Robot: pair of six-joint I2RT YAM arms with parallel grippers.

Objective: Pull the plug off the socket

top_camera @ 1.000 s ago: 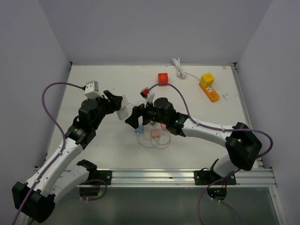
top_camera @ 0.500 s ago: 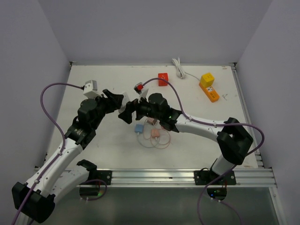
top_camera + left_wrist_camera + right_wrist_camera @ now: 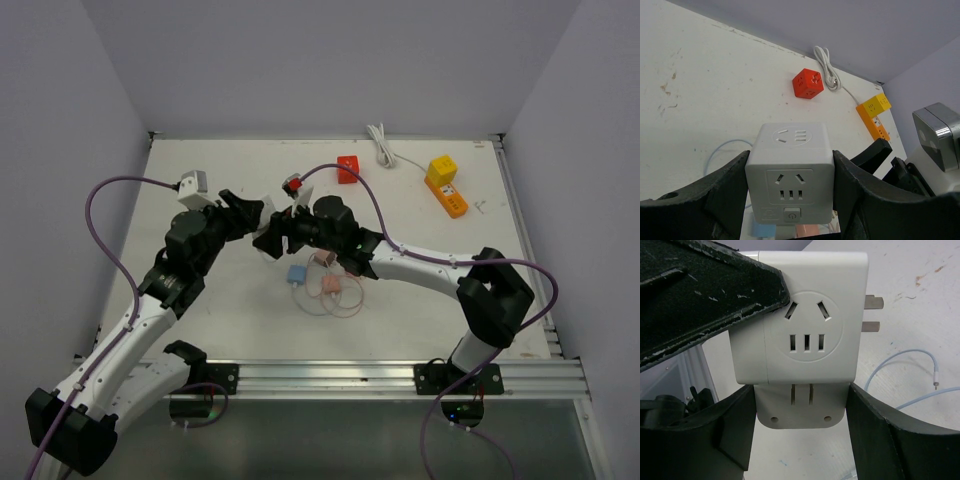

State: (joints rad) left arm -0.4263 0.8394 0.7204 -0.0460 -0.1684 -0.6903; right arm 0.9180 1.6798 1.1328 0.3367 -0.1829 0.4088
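My left gripper pulls the socket (image 3: 270, 204) off the plug next, turns it nose-down, and lowers it to release on the bare tabletop below, clear of the adapters.
The socket is a white cube (image 3: 790, 175) held off the table, with my left gripper (image 3: 790, 160) shut on its two sides. In the right wrist view the socket (image 3: 805, 335) has two metal prongs (image 3: 872, 315) sticking out of its right face. A flat white plug (image 3: 800, 412) sits pushed into its lower face. My right gripper (image 3: 800, 395) is shut on that plug, one black finger against each side. From above, the two grippers meet nose to nose (image 3: 268, 238), and only a sliver of the socket (image 3: 270, 204) shows.
A red cube socket (image 3: 347, 168), a coiled white cable (image 3: 383, 145) and a yellow power strip (image 3: 445, 185) lie at the back of the table. Just under the grippers lie a blue adapter (image 3: 297, 272) and a pink one (image 3: 330, 285) with thin looped wires.
My right arm has swung left up to the left gripper, and its jaws have narrowed from wide open onto the plug. The left arm and socket have stayed put.
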